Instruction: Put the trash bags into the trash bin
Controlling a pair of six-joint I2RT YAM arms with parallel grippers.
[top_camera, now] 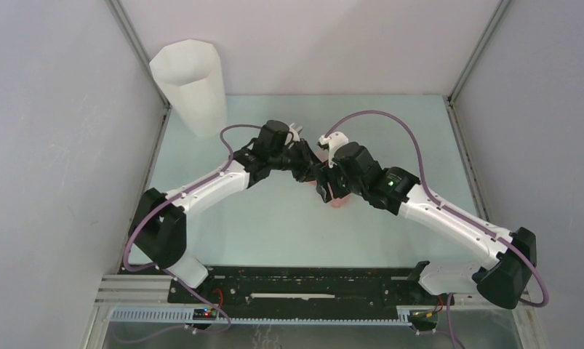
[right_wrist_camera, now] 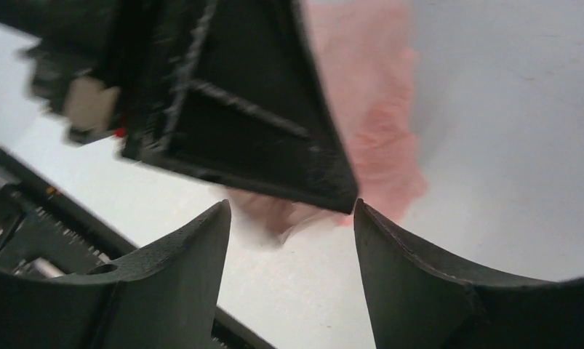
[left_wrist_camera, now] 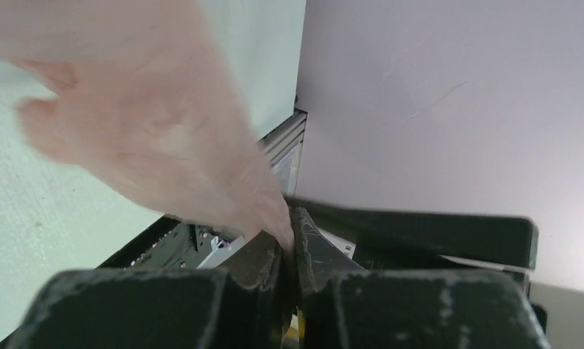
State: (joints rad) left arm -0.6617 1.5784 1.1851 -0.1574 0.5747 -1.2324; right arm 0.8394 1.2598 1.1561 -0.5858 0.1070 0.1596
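Observation:
My right gripper will next ease its fingers around the bag's loose edge [right_wrist_camera: 280, 222] and close, because the bag's edge shows just beyond its open fingers, past the left gripper's finger.
The trash bag [left_wrist_camera: 150, 123], thin pale-pink plastic, hangs blurred from my left gripper [left_wrist_camera: 290, 240], whose jaws are pressed together on a pinch of it. From above only a small pink patch of the bag [top_camera: 337, 201] shows under the two wrists at mid-table. My left gripper [top_camera: 313, 171] and right gripper [top_camera: 325, 189] meet there, almost touching. The right gripper [right_wrist_camera: 289, 211] is open, and the bag's [right_wrist_camera: 380, 131] lower edge dangles just beyond its fingertips beside the left arm's black finger [right_wrist_camera: 252, 109]. The white faceted trash bin [top_camera: 190, 83] stands upright in the far left corner, well away from both grippers.
Grey enclosure walls close in the table [top_camera: 274, 233] on the left, right and back, with metal posts [top_camera: 140, 51] at the corners. A black mounting rail [top_camera: 310, 283] runs along the near edge between the arm bases. Purple cables [top_camera: 398, 120] loop over both arms.

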